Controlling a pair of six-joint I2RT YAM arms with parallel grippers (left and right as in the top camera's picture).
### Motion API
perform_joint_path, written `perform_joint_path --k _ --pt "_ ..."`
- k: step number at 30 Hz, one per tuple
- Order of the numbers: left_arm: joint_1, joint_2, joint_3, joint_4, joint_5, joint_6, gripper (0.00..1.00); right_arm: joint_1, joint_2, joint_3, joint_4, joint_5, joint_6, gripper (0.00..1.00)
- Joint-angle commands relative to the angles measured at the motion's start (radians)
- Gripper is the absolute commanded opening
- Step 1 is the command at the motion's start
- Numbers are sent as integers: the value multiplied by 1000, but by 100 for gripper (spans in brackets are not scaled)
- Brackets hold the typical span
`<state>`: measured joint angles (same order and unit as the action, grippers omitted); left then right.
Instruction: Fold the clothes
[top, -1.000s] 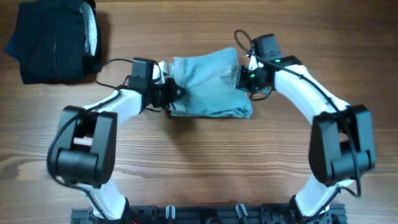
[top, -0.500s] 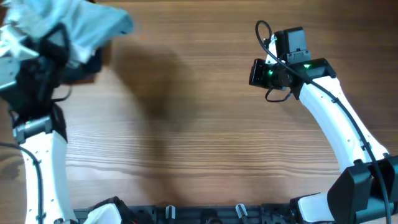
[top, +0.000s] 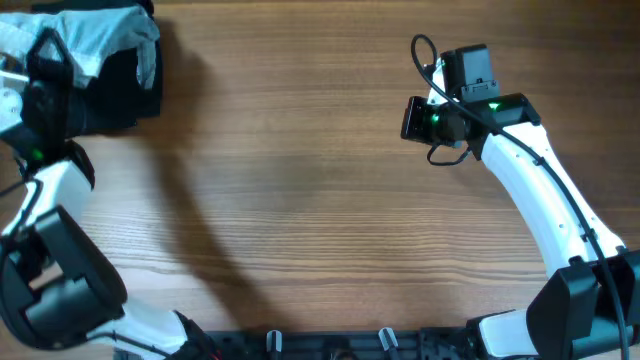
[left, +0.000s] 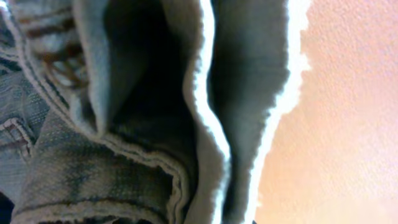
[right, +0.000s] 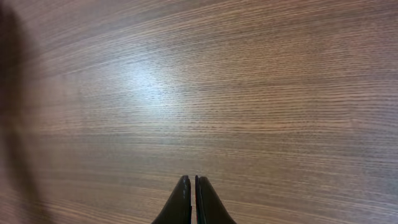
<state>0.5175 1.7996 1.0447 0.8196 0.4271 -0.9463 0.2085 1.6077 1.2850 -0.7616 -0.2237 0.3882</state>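
My left gripper lowers the held edge of the shorts (top: 100, 30) onto the black folded garment (top: 118, 88) next and releases that edge, since the garment lies below the hanging shorts.
The light blue denim shorts (top: 100, 30) are folded in a bundle at the far left corner, over the black folded garment (top: 118, 88). My left gripper (top: 52, 58) is at the bundle's left edge and appears shut on the shorts. In the left wrist view, denim folds with a stitched hem (left: 124, 155) fill the left and middle of the frame and hide my fingers. My right gripper (top: 408, 118) is shut and empty, hovering over bare wood at the right; its closed fingertips show in the right wrist view (right: 191, 186).
The wooden table (top: 300, 200) stretches between the two arms. The black garment with its white-grey lining (top: 148, 62) lies at the far left edge under the shorts. The arm mounts run along the near edge (top: 330, 345).
A second ago both grippers held the folded shorts at the table's middle. The left arm has carried the bundle to the far left corner onto the black garment; the right gripper let go and stayed.
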Motion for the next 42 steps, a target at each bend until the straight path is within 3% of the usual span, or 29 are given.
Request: perform_joint_path --k 1,6,12,14,19,20,21,22,24,26,32,36,42 --pt "2 66 220 36 43 31 4 4 -28 11 1 18 8 4" --pt "2 224 458 -127 28 129 4 4 -28 11 2 18 35 5" --pt "3 390 463 -325 84 127 4 4 -28 11 2 18 60 4" --pt "3 393 463 -451 97 128 4 5 -28 11 13 17 61 4" --pt "29 373 463 -599 103 128 4 5 -28 11 15 16 68 4" --pt "35 365 463 -618 108 128 20 5 -28 11 16 16 68 4" --pt "42 351 463 -651 111 128 50 5 -28 11 17 16 68 4" --pt "46 333 463 -700 111 129 64 5 -28 11 17 16 68 4" --pt "53 288 463 -880 83 132 74 5 -28 11 16 11 76 4" --pt "57 240 463 -1058 -5 155 75 5 -28 11 15 -5 86 4" --pt "61 -113 463 -1388 -127 469 76 4 -73 21 -76 -6 0 4" --pt "63 -360 463 -1592 -89 633 78 4 -200 27 -95 -6 -23 4" --pt "63 -639 463 -1857 61 760 79 4 -446 27 -122 -6 -35 4"
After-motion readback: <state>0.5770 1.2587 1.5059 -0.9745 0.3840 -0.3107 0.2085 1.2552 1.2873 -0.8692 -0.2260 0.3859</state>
